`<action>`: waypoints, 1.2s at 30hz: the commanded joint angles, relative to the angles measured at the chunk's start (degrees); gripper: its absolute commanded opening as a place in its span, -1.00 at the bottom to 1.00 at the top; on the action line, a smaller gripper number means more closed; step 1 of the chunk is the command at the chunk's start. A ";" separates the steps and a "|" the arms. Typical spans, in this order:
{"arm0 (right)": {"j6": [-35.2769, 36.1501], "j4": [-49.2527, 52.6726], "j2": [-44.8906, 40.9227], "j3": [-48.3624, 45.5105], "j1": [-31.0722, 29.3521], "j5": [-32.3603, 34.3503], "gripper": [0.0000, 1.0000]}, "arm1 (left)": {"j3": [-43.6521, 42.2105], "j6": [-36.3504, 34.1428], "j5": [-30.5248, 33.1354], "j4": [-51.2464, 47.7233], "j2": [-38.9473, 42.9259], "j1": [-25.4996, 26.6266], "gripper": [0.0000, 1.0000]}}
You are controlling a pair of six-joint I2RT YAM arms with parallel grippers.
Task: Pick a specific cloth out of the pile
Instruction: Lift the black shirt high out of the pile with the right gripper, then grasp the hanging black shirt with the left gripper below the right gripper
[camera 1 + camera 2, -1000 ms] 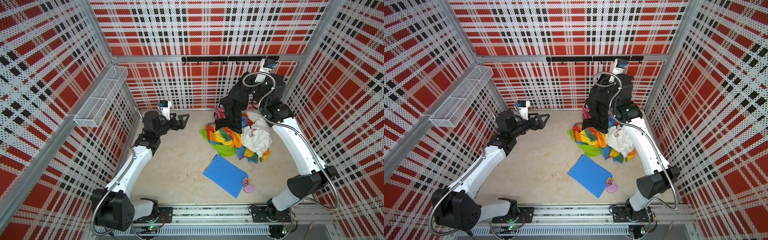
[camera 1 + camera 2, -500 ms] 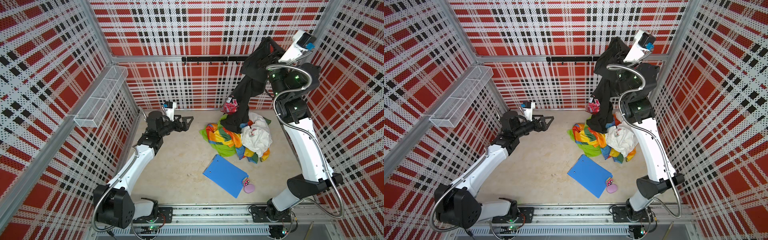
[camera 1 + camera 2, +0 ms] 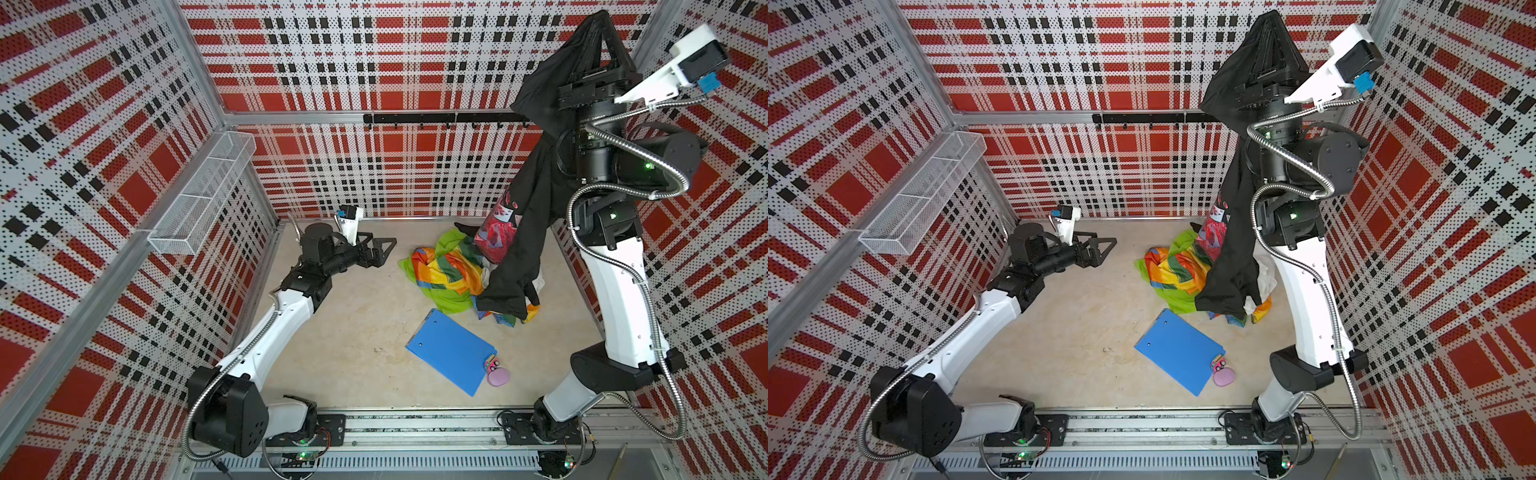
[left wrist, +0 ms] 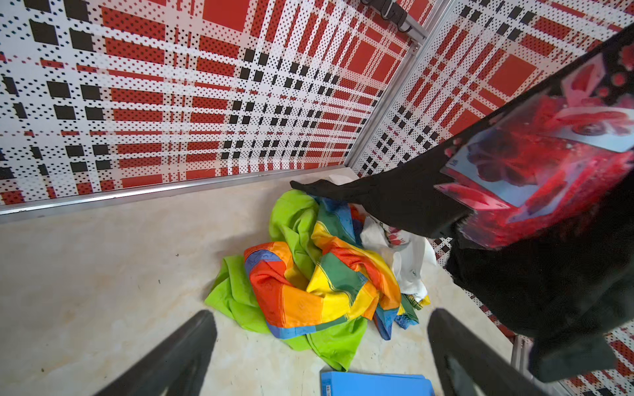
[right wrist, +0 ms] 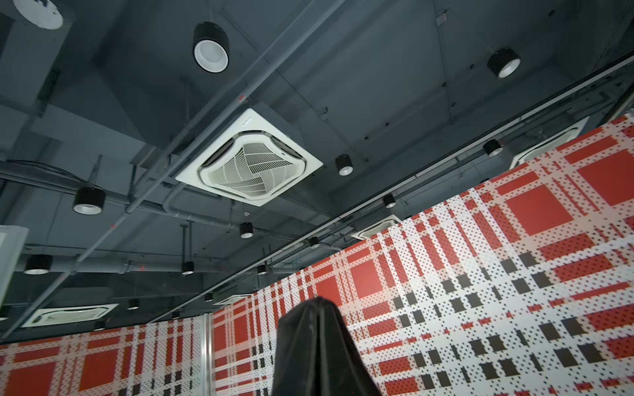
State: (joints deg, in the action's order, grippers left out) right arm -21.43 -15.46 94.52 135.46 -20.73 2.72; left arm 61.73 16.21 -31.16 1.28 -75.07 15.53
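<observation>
My left gripper's open fingers go across the pile around the black cloth's printed side next. That side hangs beyond the rainbow patchwork cloth from the gripper.
My right gripper points straight up near the back right corner, shut on the black cloth. The cloth drapes from the fingers, which still show. It hangs down long, showing its red, blue and pink printed patch, and its lower end dangles over the pile. In the pile lie a rainbow patchwork cloth, a green cloth and a white shirt. My left gripper is open and empty, left of the pile, facing it.
A blue clipboard lies in front of the pile, with a small pink object at its right end. A wire basket hangs on the left wall. A black hook rail runs along the back wall.
The right arm has risen much higher with the black cloth, drawing it up out of the pile. The left gripper has edged toward the pile, still open.
</observation>
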 commanded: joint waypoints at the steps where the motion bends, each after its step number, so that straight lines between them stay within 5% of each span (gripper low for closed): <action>1: -3.74 -5.10 -2.22 -0.09 0.16 -5.56 -0.99 | 0.32 -0.94 -1.83 1.67 0.06 0.14 0.99; 9: -15.89 -8.43 -1.63 -1.01 0.08 -16.35 -0.98 | -1.75 6.34 -18.32 13.46 1.86 -3.86 0.98; 13: -21.14 -11.60 -1.36 -2.66 -0.09 -18.81 -0.98 | -3.51 10.21 -23.49 21.54 3.59 -0.08 0.98; 26: -24.65 -11.60 -2.23 -5.44 -2.47 -21.56 -0.96 | 11.21 3.66 -5.61 19.25 -7.33 19.60 0.98; 32: -24.98 -12.09 -3.58 -7.66 -2.56 -22.18 -0.96 | 20.03 -5.91 9.37 11.22 -14.09 27.16 0.98; 36: -24.98 -12.84 -5.21 -10.45 -2.56 -22.36 -0.96 | 23.02 -4.87 22.09 9.43 -17.28 28.59 0.98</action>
State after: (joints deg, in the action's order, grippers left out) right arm -45.87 -24.47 92.55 125.71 -23.14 -18.98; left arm 82.72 12.91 -21.45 13.91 -90.65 44.05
